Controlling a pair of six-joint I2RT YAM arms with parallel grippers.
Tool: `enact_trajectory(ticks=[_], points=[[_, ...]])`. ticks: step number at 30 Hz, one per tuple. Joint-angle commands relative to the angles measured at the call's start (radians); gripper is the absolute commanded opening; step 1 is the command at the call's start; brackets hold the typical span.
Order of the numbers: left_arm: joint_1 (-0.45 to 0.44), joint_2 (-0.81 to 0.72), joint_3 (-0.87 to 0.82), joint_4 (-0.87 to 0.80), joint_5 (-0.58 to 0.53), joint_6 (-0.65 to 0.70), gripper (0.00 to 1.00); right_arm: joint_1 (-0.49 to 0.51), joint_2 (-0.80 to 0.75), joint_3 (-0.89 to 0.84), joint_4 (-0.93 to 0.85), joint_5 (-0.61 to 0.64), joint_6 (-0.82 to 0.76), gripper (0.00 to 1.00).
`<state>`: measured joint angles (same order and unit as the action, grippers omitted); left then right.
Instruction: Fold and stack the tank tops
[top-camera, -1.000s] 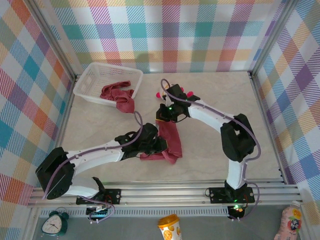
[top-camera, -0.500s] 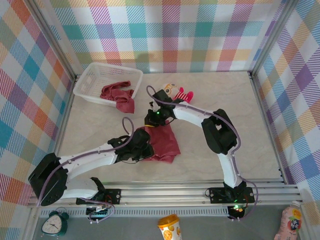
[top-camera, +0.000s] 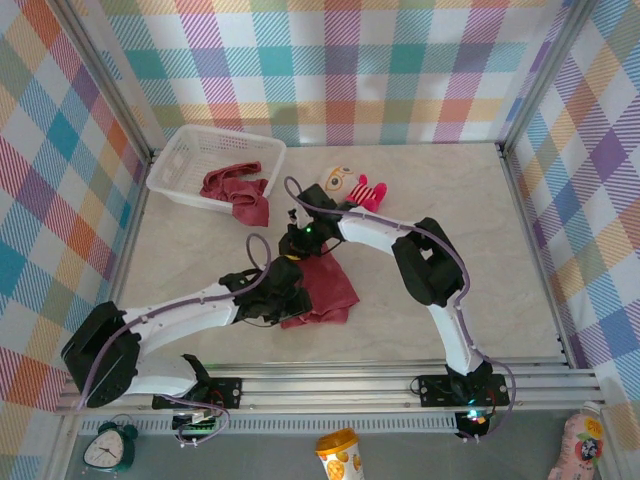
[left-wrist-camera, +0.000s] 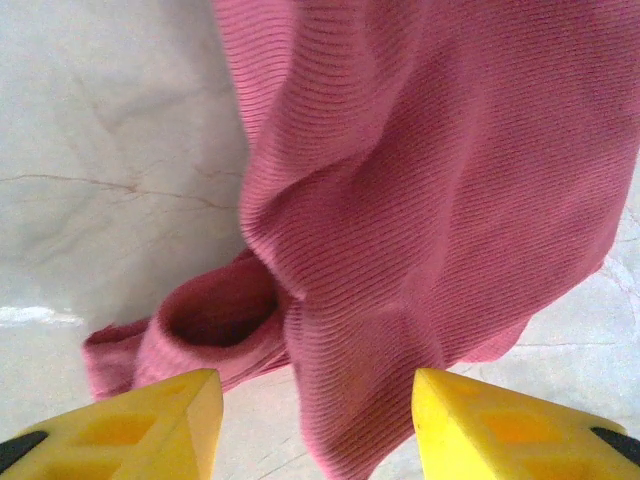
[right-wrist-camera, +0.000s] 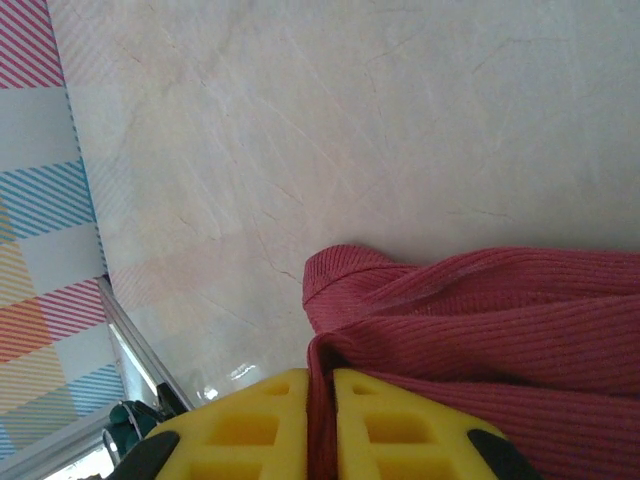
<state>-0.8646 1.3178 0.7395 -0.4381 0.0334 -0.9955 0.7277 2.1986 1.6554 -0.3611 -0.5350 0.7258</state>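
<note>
My right gripper will move slightly toward the doll, then across toward the basket's side, and release the ribbed edge on the tabletop next, as the cloth is bunched.
One maroon tank top (top-camera: 328, 288) lies bunched on the marble table, in front of both arms. My right gripper (top-camera: 297, 254) is at its far left corner, shut on a ribbed edge of the cloth (right-wrist-camera: 480, 320); the yellow fingers (right-wrist-camera: 250, 430) pinch a fold between them. My left gripper (top-camera: 292, 296) is at the garment's near left side, open. Its yellow fingertips (left-wrist-camera: 150, 420) stand wide apart, with the ribbed tank top (left-wrist-camera: 420, 200) lying loose between and beyond them. A second maroon tank top (top-camera: 237, 192) is crumpled in the white basket (top-camera: 175, 160), one end hanging over its front rim.
A small striped plush doll (top-camera: 350, 185) lies on the table just behind the right forearm. The basket sits at the back left. Checked walls enclose the table on three sides. Bare marble (top-camera: 470, 220) spreads to the right.
The left gripper has opened and let go of the cloth. The right gripper moved left and nearer, dragging the tank top's corner along, and the doll came into view behind it.
</note>
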Motion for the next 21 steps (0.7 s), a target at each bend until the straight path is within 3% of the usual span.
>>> enact_trajectory(ticks=[1,5,9,11,16,21], points=[[-0.028,0.062,0.056,0.021,0.029,0.004,0.53,-0.012,-0.006,-0.003,0.023,-0.038,-0.006,0.13],[-0.040,0.139,0.082,0.007,0.038,0.021,0.49,-0.017,-0.009,-0.012,0.027,-0.042,-0.007,0.12],[-0.040,0.148,0.098,0.001,0.031,0.033,0.21,-0.021,-0.016,-0.016,0.020,-0.039,-0.017,0.10],[-0.049,0.124,0.120,-0.037,0.030,0.051,0.13,-0.028,-0.025,-0.016,0.027,-0.043,-0.020,0.09],[-0.086,0.075,0.161,-0.116,0.042,0.078,0.10,-0.038,-0.068,-0.011,0.042,-0.036,-0.025,0.08],[-0.099,0.044,0.067,-0.111,0.063,0.042,0.09,-0.027,-0.072,-0.024,0.093,-0.063,0.007,0.08]])
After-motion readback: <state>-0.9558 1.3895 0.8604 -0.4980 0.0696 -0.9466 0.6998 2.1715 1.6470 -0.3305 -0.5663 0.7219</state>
